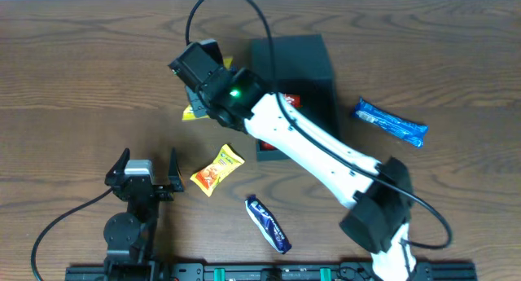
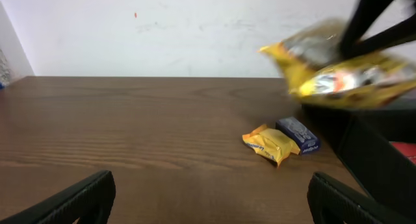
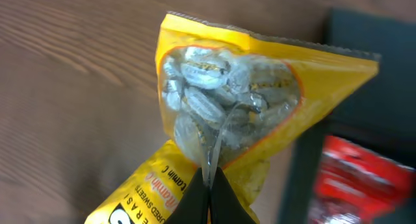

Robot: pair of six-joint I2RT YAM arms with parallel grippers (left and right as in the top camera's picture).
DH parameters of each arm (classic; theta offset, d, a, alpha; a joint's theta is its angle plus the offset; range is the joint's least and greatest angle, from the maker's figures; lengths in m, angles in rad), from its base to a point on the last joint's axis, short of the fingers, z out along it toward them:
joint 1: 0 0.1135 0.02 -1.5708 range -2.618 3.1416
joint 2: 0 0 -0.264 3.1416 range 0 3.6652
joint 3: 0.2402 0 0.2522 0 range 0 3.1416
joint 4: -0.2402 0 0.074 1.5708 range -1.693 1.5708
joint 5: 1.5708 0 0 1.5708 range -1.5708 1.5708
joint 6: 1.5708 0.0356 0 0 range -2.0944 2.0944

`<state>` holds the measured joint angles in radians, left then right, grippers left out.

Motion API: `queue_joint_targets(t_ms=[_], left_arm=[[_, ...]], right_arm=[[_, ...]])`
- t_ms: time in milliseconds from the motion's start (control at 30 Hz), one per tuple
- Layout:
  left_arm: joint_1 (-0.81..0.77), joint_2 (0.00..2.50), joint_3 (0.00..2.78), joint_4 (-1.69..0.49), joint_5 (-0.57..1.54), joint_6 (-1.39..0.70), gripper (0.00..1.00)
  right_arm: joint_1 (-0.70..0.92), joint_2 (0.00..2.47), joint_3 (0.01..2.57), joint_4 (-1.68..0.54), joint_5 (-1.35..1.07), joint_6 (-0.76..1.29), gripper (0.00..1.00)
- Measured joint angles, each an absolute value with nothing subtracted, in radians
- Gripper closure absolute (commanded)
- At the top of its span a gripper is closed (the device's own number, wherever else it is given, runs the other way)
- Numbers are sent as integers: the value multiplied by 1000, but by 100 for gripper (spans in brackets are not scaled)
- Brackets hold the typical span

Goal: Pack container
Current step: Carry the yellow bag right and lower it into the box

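Observation:
My right gripper will next swing the yellow bag over the container's edge, turn, lower the bag there and release it, because there is bare room beside the red packet (image 1: 291, 100).
The dark teal-green container (image 1: 297, 69) lies open at the table's middle back, with a red packet (image 1: 291, 100) inside; its edge and the red packet (image 3: 364, 178) show in the right wrist view. My right gripper (image 3: 209, 185) is shut on a yellow snack bag with a clear window (image 3: 227, 94) and holds it above the table beside the container's left edge; the bag also shows in the overhead view (image 1: 194, 111) and the left wrist view (image 2: 338, 74). My left gripper (image 2: 208, 198) is open and empty at the front left (image 1: 145, 171).
A small yellow-orange packet (image 1: 216, 170) lies near the left gripper. A dark blue bar (image 1: 268, 224) lies at the front middle. A bright blue bar (image 1: 391, 122) lies right of the container. In the left wrist view the yellow packet (image 2: 268, 144) sits beside a blue one (image 2: 298, 134).

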<state>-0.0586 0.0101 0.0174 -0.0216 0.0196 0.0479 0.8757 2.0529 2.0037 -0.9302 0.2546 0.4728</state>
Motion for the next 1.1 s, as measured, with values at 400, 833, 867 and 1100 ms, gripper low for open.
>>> queue_joint_targets(t_ms=[400,833,867,1100], left_arm=[[-59,10,17,-22,20,48,5],[-59,10,17,-22,20,48,5],[-59,10,17,-22,20,48,5],[-59,10,17,-22,20,48,5]], right_arm=[[807,1999,2003,-1237,292,162,99],[572,1953,2003,-1489,49,-521,99],[565,1953,2003,-1498,25,-575,99],[488,1953,1994,-1507,-89,-910,99]])
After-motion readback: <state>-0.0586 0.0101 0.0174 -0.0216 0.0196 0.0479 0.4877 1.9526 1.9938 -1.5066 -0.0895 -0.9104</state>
